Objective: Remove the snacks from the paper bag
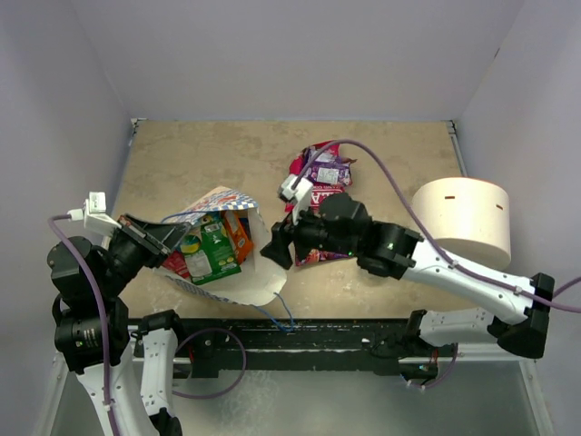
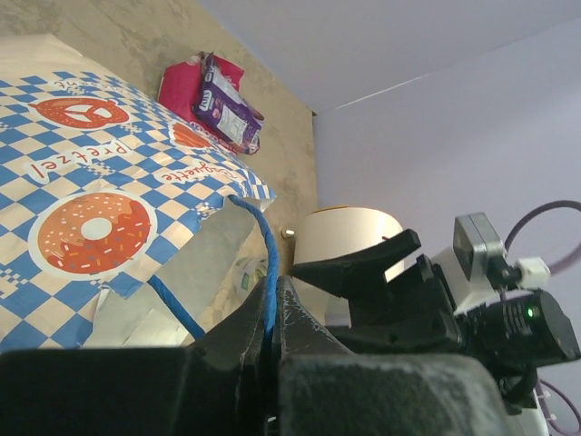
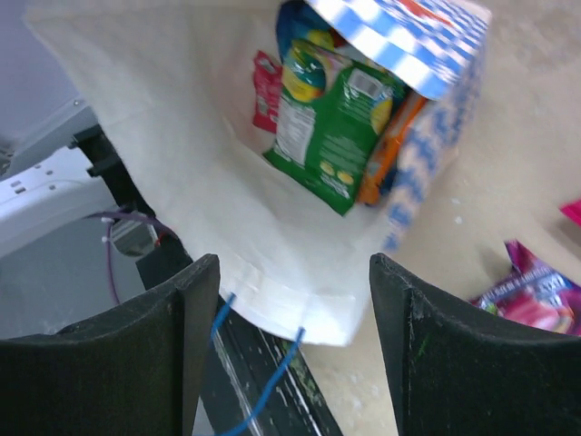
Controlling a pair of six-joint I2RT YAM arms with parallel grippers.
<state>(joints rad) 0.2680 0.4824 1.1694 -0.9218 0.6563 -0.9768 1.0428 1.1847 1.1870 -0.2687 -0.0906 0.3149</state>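
Observation:
The orange packet's end [image 1: 245, 248] [image 3: 373, 182] points toward the bag's opening. My right gripper will go down next through the bag's opening, next to the green packet, onto that end of the orange packet.
The blue-and-white checkered paper bag [image 1: 227, 277] lies on its side at the front left, mouth toward the right, white inside showing. Inside it lie a green packet [image 1: 216, 247], an orange one [image 1: 239, 232] and a red one [image 1: 176, 264]; they also show in the right wrist view, green [image 3: 334, 123]. My left gripper [image 1: 165, 236] is shut on the bag's blue cord handle [image 2: 269, 272]. My right gripper [image 1: 277, 247] is open and empty, just outside the bag's mouth. A red-pink chip bag [image 1: 313, 202] and a purple packet [image 1: 327, 169] lie on the table behind my right arm.
A big white cylinder roll [image 1: 463, 218] stands at the right. White walls close the table at the back and sides. A black rail [image 1: 300, 336] runs along the near edge, with the bag's other blue handle [image 1: 283, 313] hanging over it.

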